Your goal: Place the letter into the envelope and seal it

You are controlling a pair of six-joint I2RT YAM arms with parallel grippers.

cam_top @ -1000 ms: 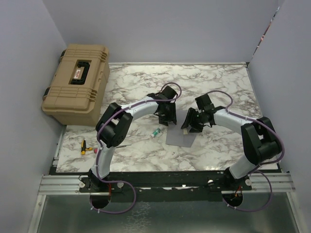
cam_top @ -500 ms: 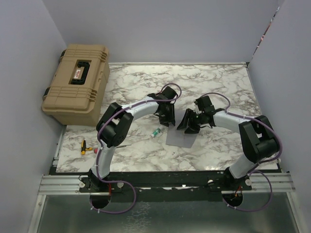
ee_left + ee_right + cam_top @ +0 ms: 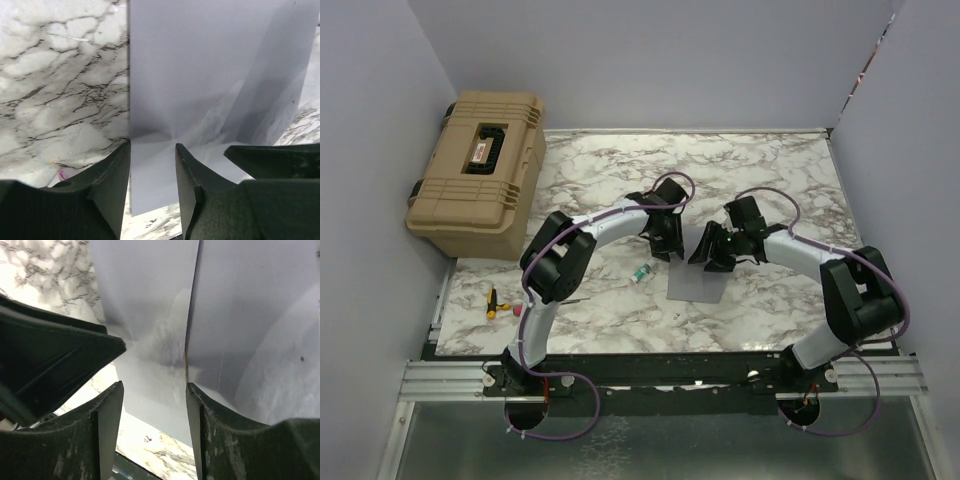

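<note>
The green-and-white glue stick is next: my left gripper will go up from the envelope and move back, then turn and go down onto the glue stick.
The grey-lilac envelope lies flat on the marble table between both arms. My left gripper hovers over its far left corner; in the left wrist view the left gripper stands open, fingers straddling the envelope by its left edge. My right gripper is close beside it, and the right gripper is open over the envelope. A thin tan edge shows along a seam there; the letter itself is otherwise hidden.
A tan tool case sits at the far left. A small green-and-white item lies just left of the envelope, a yellow-handled screwdriver near the left front edge, and a white scrap in front.
My right gripper has shifted a little right, away from the left gripper. The left jaws have narrowed slightly. The envelope stays flat on the table.
</note>
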